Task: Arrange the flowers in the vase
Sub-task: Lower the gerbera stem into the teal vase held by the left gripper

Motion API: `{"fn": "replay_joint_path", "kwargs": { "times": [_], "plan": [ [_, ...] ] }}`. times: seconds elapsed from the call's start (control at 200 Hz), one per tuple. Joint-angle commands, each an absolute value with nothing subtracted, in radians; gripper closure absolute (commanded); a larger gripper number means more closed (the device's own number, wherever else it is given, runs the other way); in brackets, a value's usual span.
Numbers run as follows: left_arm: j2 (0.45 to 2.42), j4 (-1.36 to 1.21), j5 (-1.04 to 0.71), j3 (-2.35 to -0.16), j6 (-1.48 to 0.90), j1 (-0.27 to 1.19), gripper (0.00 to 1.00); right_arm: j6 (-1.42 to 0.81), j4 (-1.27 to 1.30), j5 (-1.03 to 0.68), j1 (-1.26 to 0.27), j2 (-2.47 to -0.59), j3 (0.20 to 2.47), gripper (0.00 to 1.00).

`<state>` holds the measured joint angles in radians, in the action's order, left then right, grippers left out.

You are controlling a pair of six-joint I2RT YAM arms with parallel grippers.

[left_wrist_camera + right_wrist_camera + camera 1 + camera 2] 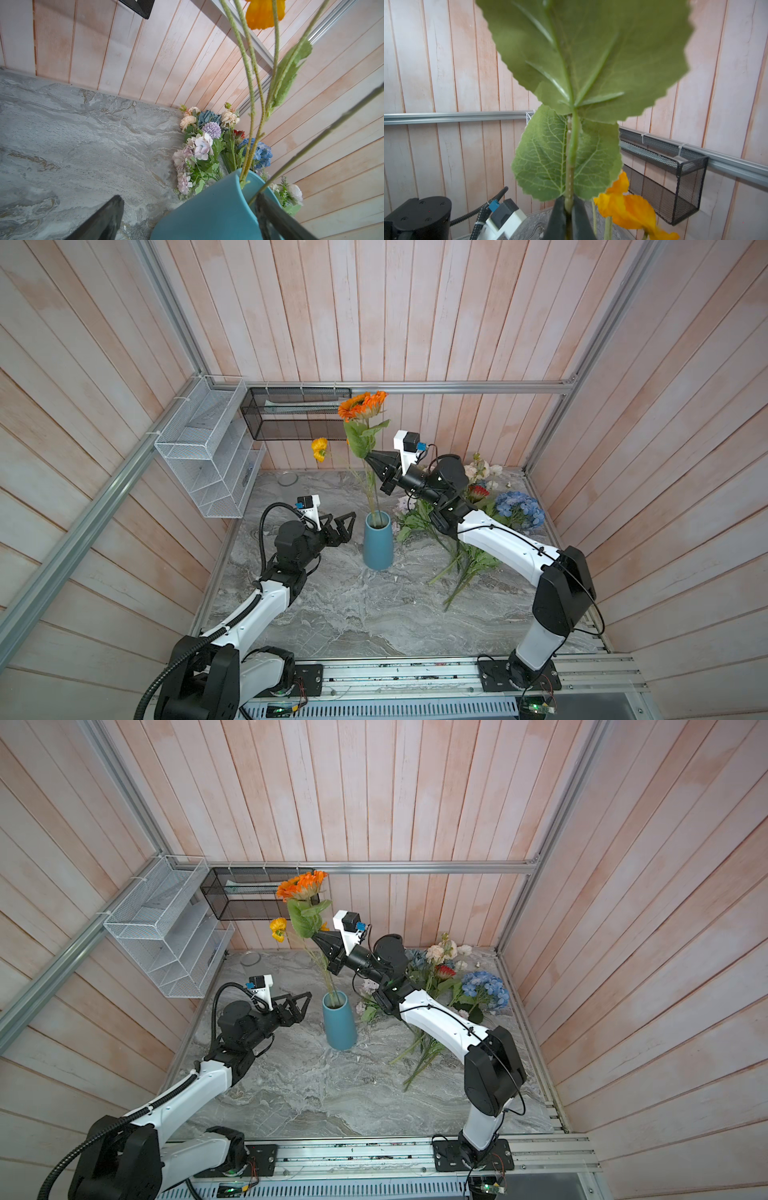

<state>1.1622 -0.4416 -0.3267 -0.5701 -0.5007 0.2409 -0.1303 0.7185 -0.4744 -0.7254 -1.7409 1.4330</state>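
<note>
Next, my right gripper lowers toward the vase's opening [378, 520] and releases the flower's stem, since it already enters the vase but its orange head stands high.
A blue vase [378, 541] [340, 1021] stands mid-table. My right gripper [370, 458] [316, 936] is shut on the stem of a tall orange flower [361, 405] [301, 885], just under its big leaves [566, 158]. That stem runs down into the vase mouth. A yellow flower [319, 448] [629, 205] also stands in the vase. My left gripper [343, 522] [299, 1002] is open just left of the vase [207, 212], holding nothing. The other flowers [490, 506] lie in a pile right of the vase, among them a blue hydrangea [519, 508] [261, 153].
A white wire basket [203, 456] hangs on the left wall. A black mesh basket [291, 414] [675, 176] hangs on the back wall behind the orange head. A small glass dish [286, 478] sits at the table's back left.
</note>
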Motion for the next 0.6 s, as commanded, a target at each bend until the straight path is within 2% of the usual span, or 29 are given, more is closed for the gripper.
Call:
{"fn": "replay_joint_path", "kwargs": {
  "times": [0.0, 0.44, 0.595],
  "plan": [
    [1.135, -0.462, -0.318, -0.551, -0.490, 0.235, 0.00, -0.087, 0.772, -0.454, -0.745, -1.713, 1.369, 1.00],
    [0.984, -0.514, -0.411, -0.500, -0.454, 0.250, 0.00, -0.061, 0.739, -0.372, -0.774, -1.719, 1.205, 1.00],
    [1.000, -0.526, -0.403, -0.520, -0.452, 0.264, 0.00, -0.023, 0.680, -0.347, -0.785, -1.721, 1.196, 0.93]
  ]
}}
